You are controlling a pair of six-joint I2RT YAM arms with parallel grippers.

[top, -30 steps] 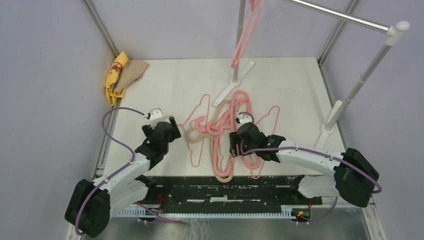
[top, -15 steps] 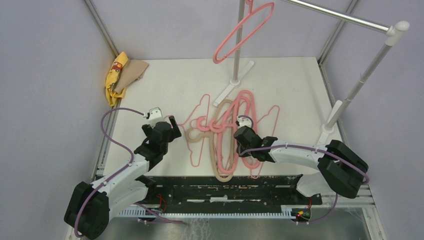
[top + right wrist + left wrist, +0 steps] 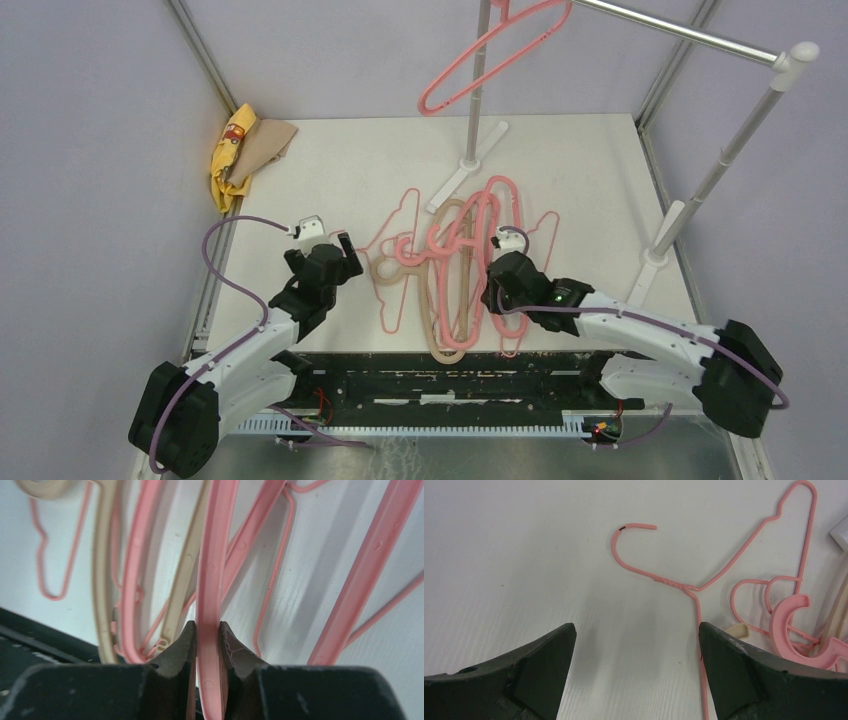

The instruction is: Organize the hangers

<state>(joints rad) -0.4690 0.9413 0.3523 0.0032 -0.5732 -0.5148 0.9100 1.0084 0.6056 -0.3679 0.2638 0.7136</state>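
Observation:
My right gripper should move up and outward to the back bar [image 3: 594,6], which is above and outward of it. It should let go of the pink hanger there, where another one already hangs.
A tangle of hangers [image 3: 450,265] lies mid-table: thin pink wire ones, thicker pink plastic ones and a beige one [image 3: 440,335]. Another pink hanger [image 3: 490,50] hangs from the rail at the back. My right gripper [image 3: 492,298] sits at the pile's right side, shut on a thick pink plastic hanger bar [image 3: 215,555] that runs up between its jaws [image 3: 207,630]; a beige bar [image 3: 185,570] lies just left. My left gripper [image 3: 318,248] is open above bare table [image 3: 636,645], left of the pile. A thin wire hanger [image 3: 664,580] has its hook ahead of it and its leg beside the right finger [image 3: 724,665].
A white-and-silver rail stand has its rail [image 3: 690,35] overhead, one foot [image 3: 470,165] just behind the pile and a post [image 3: 700,190] at the right edge. Yellow cloth [image 3: 228,150] and tan cloth [image 3: 268,140] lie at the back left corner. A black strip [image 3: 450,375] borders the near edge.
My right gripper closed on the pink plastic hanger and shifted right, pulling the pile's pink loops with it. The hanger on the rail swung round. The left arm stayed still.

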